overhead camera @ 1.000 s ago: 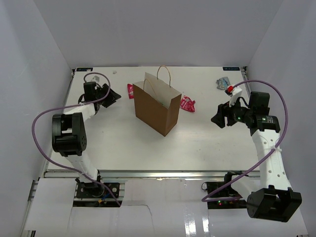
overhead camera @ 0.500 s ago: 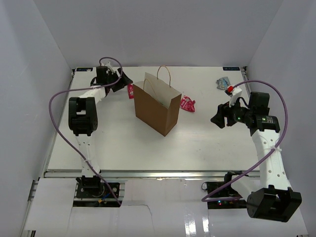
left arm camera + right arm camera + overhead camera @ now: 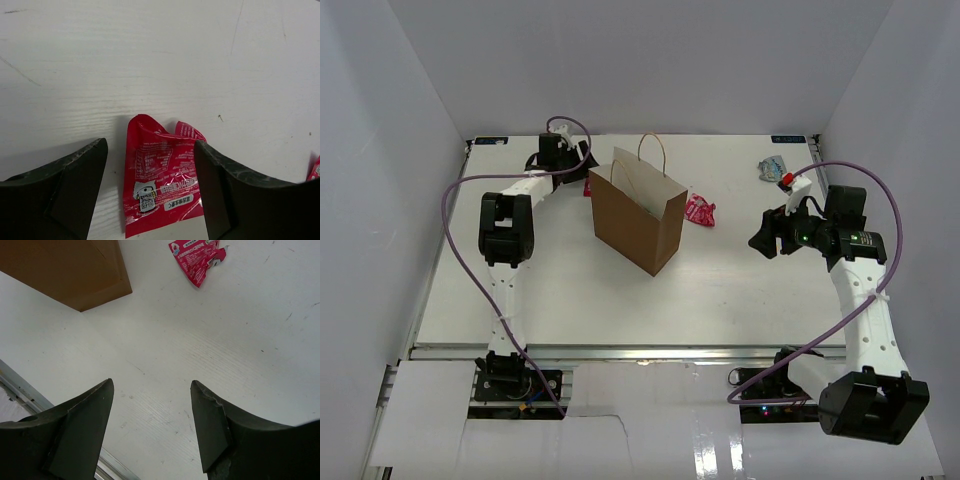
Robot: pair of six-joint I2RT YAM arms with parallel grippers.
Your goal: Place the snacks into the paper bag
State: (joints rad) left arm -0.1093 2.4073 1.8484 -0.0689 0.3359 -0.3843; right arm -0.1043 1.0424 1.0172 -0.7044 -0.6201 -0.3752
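Note:
The left gripper moves lower next and then closes onto the crumpled end of the red snack packet [image 3: 160, 175], because that end is still below its open fingers.
The brown paper bag [image 3: 640, 215] stands upright and open at the table's middle; its corner shows in the right wrist view [image 3: 75, 270]. My left gripper [image 3: 578, 165] is open at the bag's far left, low over a red snack packet [image 3: 160, 175] that lies flat on the table between its fingers [image 3: 150, 145]. A pink-red packet [image 3: 699, 210] lies to the right of the bag and also shows in the right wrist view [image 3: 197, 260]. A blue-silver packet [image 3: 772, 166] lies at the far right. My right gripper [image 3: 760, 238] is open and empty above the table [image 3: 152, 382].
A sliver of another red packet [image 3: 315, 171] shows at the right edge of the left wrist view. White walls enclose the table on three sides. The metal rail [image 3: 650, 350] runs along the near edge.
My left arm has swung right along the far side, from the far left corner to the red packet beside the bag. The right arm has not moved.

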